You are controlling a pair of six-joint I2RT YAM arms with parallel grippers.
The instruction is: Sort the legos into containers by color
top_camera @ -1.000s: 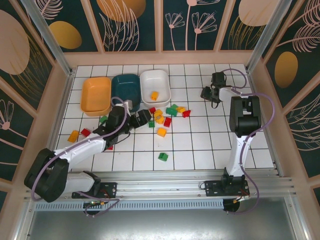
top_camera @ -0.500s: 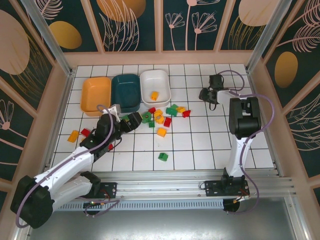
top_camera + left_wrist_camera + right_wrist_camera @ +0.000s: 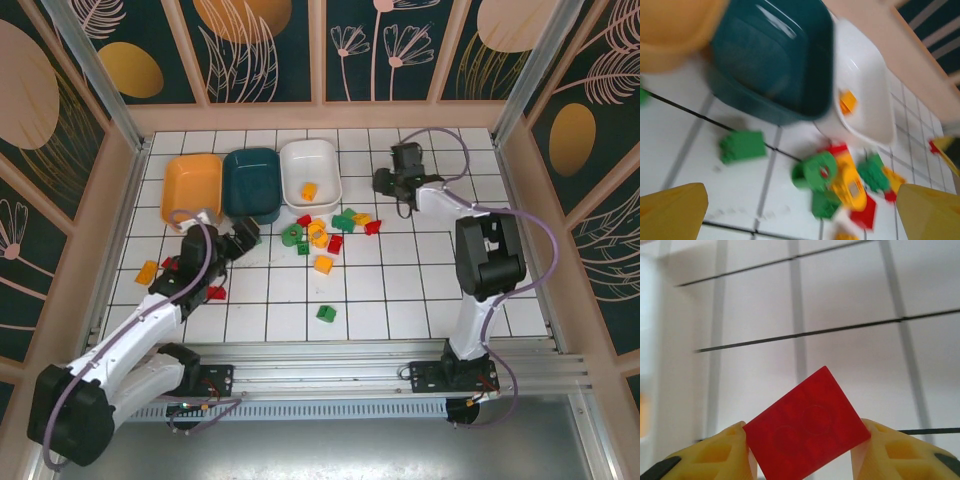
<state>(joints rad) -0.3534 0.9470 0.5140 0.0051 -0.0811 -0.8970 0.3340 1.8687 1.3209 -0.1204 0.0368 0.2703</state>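
The robot's right gripper, holding the red lego, should next carry it across to the empty teal tray [image 3: 252, 185] beyond the white tray [image 3: 326, 158] and let it go over the teal tray's bottom.
My right gripper [image 3: 802, 440] is shut on a red lego [image 3: 807, 427], held tilted above bare white tiles. From above, that gripper [image 3: 384, 183] hangs just right of the white tray [image 3: 326, 158], which holds one yellow lego [image 3: 309, 190]. My left gripper [image 3: 243, 233] is open and holds nothing, below the teal tray [image 3: 252, 160] and left of the lego cluster [image 3: 325, 235]. The left wrist view shows its fingers [image 3: 675, 210] wide apart, with a green ring [image 3: 815, 170], a green lego [image 3: 742, 145] and mixed legos ahead. The orange tray [image 3: 192, 175] stands leftmost.
Loose legos lie apart from the cluster: a green one [image 3: 326, 313] near the front, a yellow one [image 3: 323, 264], and yellow [image 3: 147, 271] and red [image 3: 215, 293] ones beside my left arm. Wooden walls fence the tiled floor.
My left gripper drew back to the left from the cluster and opened wider; the green ring lies free there. The right gripper carried the red lego left, closer to the white tray.
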